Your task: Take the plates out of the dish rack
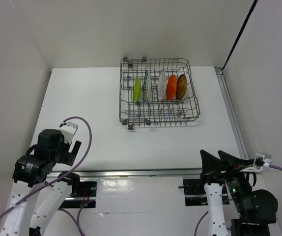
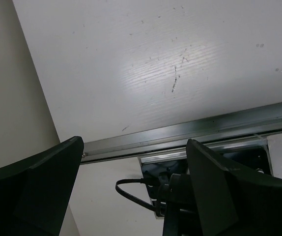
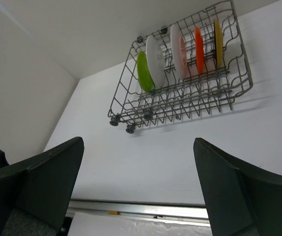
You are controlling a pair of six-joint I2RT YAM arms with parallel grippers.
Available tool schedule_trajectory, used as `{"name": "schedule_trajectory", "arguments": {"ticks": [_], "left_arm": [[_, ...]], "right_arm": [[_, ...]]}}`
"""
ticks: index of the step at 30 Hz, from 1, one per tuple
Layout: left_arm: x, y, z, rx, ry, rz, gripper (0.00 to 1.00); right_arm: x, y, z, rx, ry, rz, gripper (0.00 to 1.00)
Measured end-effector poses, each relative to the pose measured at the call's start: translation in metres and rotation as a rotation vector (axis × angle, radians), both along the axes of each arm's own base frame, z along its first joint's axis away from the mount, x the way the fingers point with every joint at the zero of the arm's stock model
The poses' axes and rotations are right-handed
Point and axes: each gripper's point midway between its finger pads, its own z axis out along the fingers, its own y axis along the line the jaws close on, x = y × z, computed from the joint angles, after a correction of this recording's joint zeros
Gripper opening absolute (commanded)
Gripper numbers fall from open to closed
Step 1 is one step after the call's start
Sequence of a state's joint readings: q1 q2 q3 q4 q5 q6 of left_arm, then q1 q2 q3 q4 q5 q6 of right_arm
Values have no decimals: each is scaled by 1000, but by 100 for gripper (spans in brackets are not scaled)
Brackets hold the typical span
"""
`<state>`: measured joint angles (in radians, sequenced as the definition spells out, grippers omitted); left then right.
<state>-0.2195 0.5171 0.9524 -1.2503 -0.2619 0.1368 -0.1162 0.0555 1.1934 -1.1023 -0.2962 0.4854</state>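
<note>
My right gripper is to move outward to the rack [image 1: 159, 121] next and down around the amber-brown plate's upper rim [image 1: 182, 78], since this plate ends the row with space beside it.
The grey wire dish rack [image 1: 159, 121] stands at the far middle of the white table. Five plates stand upright in it, left to right: lime green [image 1: 137, 90], white with a dark ring [image 1: 145, 85], plain white [image 1: 161, 84], orange [image 1: 171, 87], amber-brown patterned [image 1: 182, 86]. The right wrist view shows the rack [image 3: 240, 84] with the green [image 3: 143, 72], ringed white [image 3: 155, 60], white [image 3: 177, 45], orange [image 3: 199, 43] and amber [image 3: 218, 36] plates edge-on. My left gripper [image 1: 73, 149] [image 2: 131, 143] is open and empty at the near left. My right gripper [image 1: 211, 155] [image 3: 137, 143] is open and empty at the near right, far from the rack.
A metal rail [image 1: 141, 173] runs along the table's near edge, and also shows in the left wrist view [image 2: 190, 129]. Another rail [image 1: 231, 112] runs down the right side. White walls enclose the left, back and right. Purple cables [image 1: 84, 147] hang off both arms.
</note>
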Motion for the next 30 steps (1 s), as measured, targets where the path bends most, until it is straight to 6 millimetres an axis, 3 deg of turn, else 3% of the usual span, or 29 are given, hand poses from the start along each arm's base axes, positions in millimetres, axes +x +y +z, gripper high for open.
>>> {"name": "schedule_trajectory", "arguments": {"ticks": [3, 6, 11, 15, 18, 21, 23, 26, 28, 30], "left_arm": [[3, 2, 4, 0, -19, 22, 100], [10, -5, 21, -30, -46, 0, 100], [35, -29, 74, -130, -179, -85, 100], [74, -43, 118, -159, -292, -129, 100], [117, -54, 138, -164, -314, -142, 100], [160, -64, 141, -151, -283, -152, 97], [189, -70, 128, -136, -243, -156, 97], [215, -73, 99, -109, -165, -148, 96], [223, -73, 83, -93, -135, -153, 96], [225, -73, 75, -85, -120, -153, 96]], "right_arm": [[8, -8, 2, 47, 28, -54, 100], [19, -16, 3, 90, 66, -97, 100], [45, -19, 7, 134, 56, -110, 100], [87, -20, -7, 154, 14, -85, 100], [131, -23, -47, 113, 130, -73, 100], [188, -34, -71, 13, 343, -69, 100], [235, -52, -78, -51, 488, -112, 100], [316, -89, -83, -184, 633, -231, 100], [352, -105, -102, -293, 724, -325, 100], [379, -104, -127, -429, 797, -369, 100]]}}
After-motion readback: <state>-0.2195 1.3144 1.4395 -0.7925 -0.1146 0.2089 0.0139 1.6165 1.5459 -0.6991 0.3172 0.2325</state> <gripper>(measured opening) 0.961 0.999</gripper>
